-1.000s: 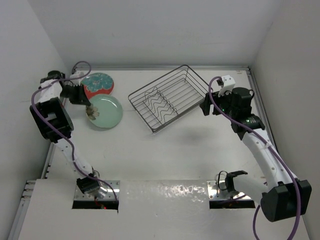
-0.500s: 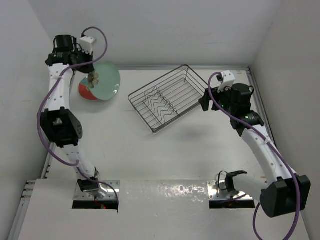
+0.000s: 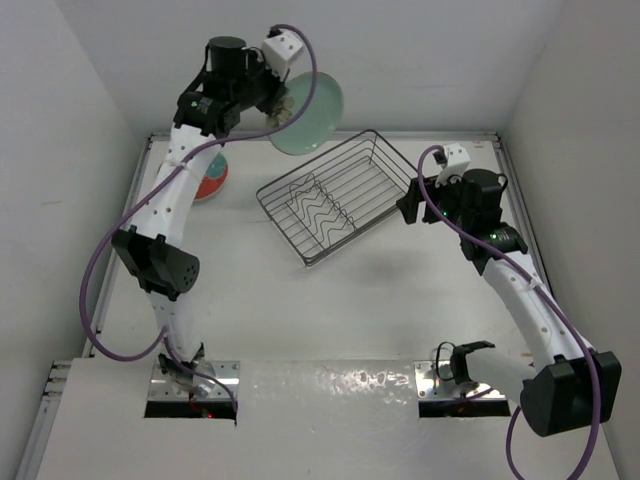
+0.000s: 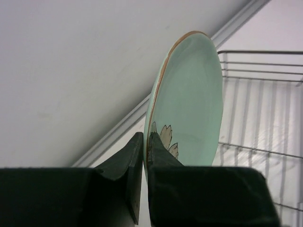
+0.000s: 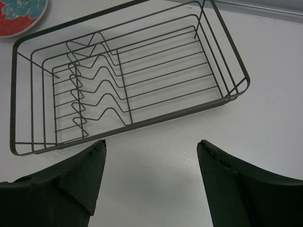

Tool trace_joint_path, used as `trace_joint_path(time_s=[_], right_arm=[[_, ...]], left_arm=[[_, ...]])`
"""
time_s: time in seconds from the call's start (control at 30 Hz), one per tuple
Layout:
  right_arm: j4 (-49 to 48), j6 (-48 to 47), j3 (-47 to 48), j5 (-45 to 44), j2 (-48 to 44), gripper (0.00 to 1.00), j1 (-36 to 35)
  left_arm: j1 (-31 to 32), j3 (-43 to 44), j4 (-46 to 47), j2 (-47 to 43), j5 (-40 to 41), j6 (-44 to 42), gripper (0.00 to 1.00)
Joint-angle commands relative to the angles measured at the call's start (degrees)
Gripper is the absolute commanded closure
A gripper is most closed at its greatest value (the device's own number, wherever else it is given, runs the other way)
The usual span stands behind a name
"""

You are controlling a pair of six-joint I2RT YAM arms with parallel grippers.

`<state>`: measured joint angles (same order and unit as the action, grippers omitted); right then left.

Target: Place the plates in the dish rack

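My left gripper holds the plate on edge and should carry it down and over the rack next, toward the rack's empty wavy wires.
My left gripper [image 3: 281, 103] is shut on the rim of the pale mint-green plate [image 3: 309, 116], held high and on edge above the far left end of the dish rack [image 3: 340, 194]. In the left wrist view the plate [image 4: 189, 104] stands upright between my fingers [image 4: 158, 153], with rack wires behind it. The red-rimmed plate [image 3: 212, 176] lies flat at the far left, partly hidden by my left arm; it also shows in the right wrist view [image 5: 21, 14]. My right gripper [image 3: 412, 212] is open and empty beside the rack's right end [image 5: 128, 80].
White walls close the table on the left, back and right. The rack sits at an angle in the middle back. The arm bases stand at the near edge.
My left arm has lifted the mint-green plate off the table and swung it right and up, from beside the red-rimmed plate to above the rack's far left end. The right arm has barely moved.
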<state>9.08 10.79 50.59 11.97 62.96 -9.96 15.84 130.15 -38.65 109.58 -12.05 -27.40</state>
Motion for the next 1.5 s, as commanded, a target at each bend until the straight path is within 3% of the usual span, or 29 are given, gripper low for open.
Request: trace_joint_path(time_s=[0.0,0.2,0.6,0.9,1.17,1.37,1.43,1.47], right_arm=[[-0.6,0.4,-1.3,-1.2,-3.1,0.24,-0.4],[1.1,-0.9,-2.0,-2.3,-4.4,0.24,-0.3],[3.1,-2.4,-3.7,-4.1,-7.1,0.23,-0.4],[4.5,-3.1,-3.8,-5.0,-8.3,0.22,-0.4],[5.1,-3.6,-4.7,-6.3,-9.7,0.21,-0.4],[5.2,-3.6,-4.5,-6.2,-9.3,0.20,-0.4],[5.2,-3.6,-4.7,-6.3,-9.3,0.20,-0.4],[5.2,-3.6,-4.6,-6.3,-9.3,0.20,-0.4]], left_arm=[[1.5,0.8,6.0,-2.2,-0.7,0.4,1.00],[6.1,-5.2,5.7,-1.0,-2.0,0.9,1.00],[8.8,-18.8,8.9,-3.3,-0.8,0.5,1.00],[11.3,-16.8,10.6,-2.8,3.7,-2.1,1.00],[11.9,-27.3,11.6,-4.1,1.7,-3.6,1.00],[12.6,-28.9,9.8,-3.8,-3.1,-6.1,1.00],[12.6,-29.6,10.4,-3.9,-3.2,-5.6,0.86],[12.6,-29.5,10.7,-3.8,-3.2,-5.0,0.65]])
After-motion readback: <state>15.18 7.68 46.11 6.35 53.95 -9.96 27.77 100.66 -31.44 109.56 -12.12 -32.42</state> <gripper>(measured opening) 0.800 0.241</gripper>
